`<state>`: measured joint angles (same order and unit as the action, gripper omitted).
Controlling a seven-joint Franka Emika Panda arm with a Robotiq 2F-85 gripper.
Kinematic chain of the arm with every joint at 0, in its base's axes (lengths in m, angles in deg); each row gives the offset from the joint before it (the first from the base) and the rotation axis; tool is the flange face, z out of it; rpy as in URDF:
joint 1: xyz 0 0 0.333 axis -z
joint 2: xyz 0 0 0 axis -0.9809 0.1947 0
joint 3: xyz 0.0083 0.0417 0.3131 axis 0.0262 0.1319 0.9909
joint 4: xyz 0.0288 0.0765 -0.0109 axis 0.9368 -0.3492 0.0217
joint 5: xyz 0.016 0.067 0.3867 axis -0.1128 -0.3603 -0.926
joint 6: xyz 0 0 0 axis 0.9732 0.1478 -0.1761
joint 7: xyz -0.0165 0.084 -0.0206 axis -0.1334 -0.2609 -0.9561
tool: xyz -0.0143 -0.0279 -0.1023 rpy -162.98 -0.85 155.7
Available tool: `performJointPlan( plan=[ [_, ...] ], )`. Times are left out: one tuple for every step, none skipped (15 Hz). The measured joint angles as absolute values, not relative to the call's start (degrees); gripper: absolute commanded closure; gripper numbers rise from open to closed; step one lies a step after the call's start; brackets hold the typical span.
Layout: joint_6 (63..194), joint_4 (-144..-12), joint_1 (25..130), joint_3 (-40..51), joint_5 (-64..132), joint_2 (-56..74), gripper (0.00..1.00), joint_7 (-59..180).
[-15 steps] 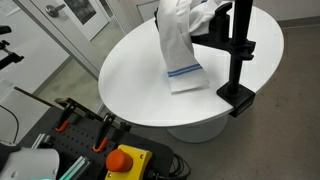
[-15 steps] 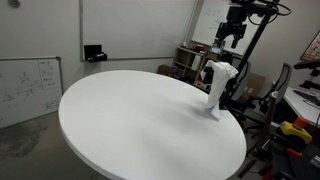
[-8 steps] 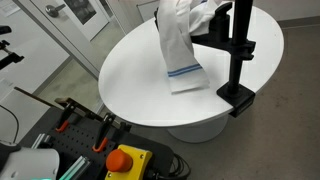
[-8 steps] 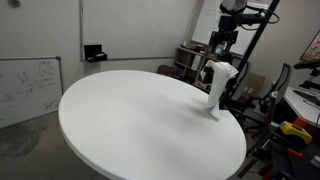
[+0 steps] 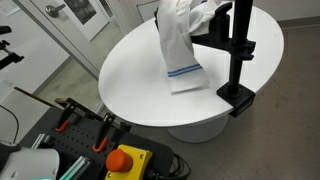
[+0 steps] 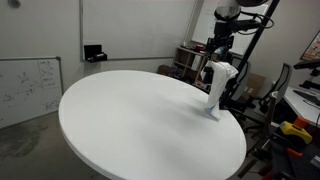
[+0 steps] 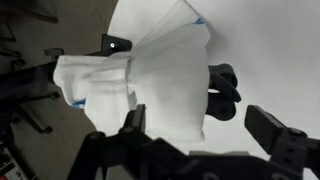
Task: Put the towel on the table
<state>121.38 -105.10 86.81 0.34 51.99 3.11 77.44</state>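
Note:
I should lower my open gripper onto the towel's top and close its fingers there, since the towel is below and between them.
A white towel with a blue stripe [image 5: 180, 45] hangs over a black stand, and its lower end rests on the round white table [image 5: 130, 70]. It also shows in an exterior view [image 6: 214, 85] at the table's far edge [image 6: 130, 120]. My gripper [image 6: 219, 47] is above the top of the towel, apart from it. In the wrist view the towel [image 7: 160, 80] lies below the open fingers [image 7: 205, 135], which hold nothing. The gripper is out of frame in an exterior view.
The black stand [image 5: 238, 50] is clamped to the table's edge beside the towel. A red stop button on a yellow box [image 5: 125, 160] and orange-handled clamps sit below the table. A whiteboard [image 6: 25, 85] leans on the floor.
My gripper has moved down and closer to the top of the towel. The towel and stand have not moved.

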Motion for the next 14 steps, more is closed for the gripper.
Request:
performJointPlan(
  plan=[
    [121.4, -105.1, 86.8, 0.3, 52.0, 3.3, 0.0, 77.5],
    [121.4, -105.1, 86.7, 0.3, 52.0, 3.5, 0.0, 77.5],
    [121.4, -105.1, 86.7, 0.2, 52.0, 3.6, 0.0, 77.5],
    [121.4, -105.1, 86.7, 0.0, 52.0, 3.7, 0.0, 77.5],
    [121.4, -105.1, 86.7, -0.1, 52.1, 3.8, 0.0, 77.5],
    [121.4, -105.1, 86.7, -0.3, 52.1, 3.9, 0.0, 77.5],
    [121.4, -105.1, 86.7, -0.4, 52.2, 4.1, 0.0, 77.5],
    [121.4, -105.1, 86.7, -0.6, 52.3, 4.3, 0.0, 77.5],
    [121.4, -105.1, 86.7, -0.8, 52.4, 4.4, 0.0, 77.6],
    [121.4, -105.1, 86.7, -0.9, 52.5, 4.5, 0.0, 77.7],
    [121.4, -105.1, 86.7, -1.1, 52.6, 4.6, 0.0, 77.9],
    [121.4, -105.1, 86.7, -1.2, 52.7, 4.7, 0.0, 78.2],
    [121.4, -105.1, 86.7, -1.2, 52.8, 4.7, 0.07, 78.5],
    [121.4, -105.0, 86.7, -1.3, 52.9, 4.7, 0.14, 78.7]
  ],
)
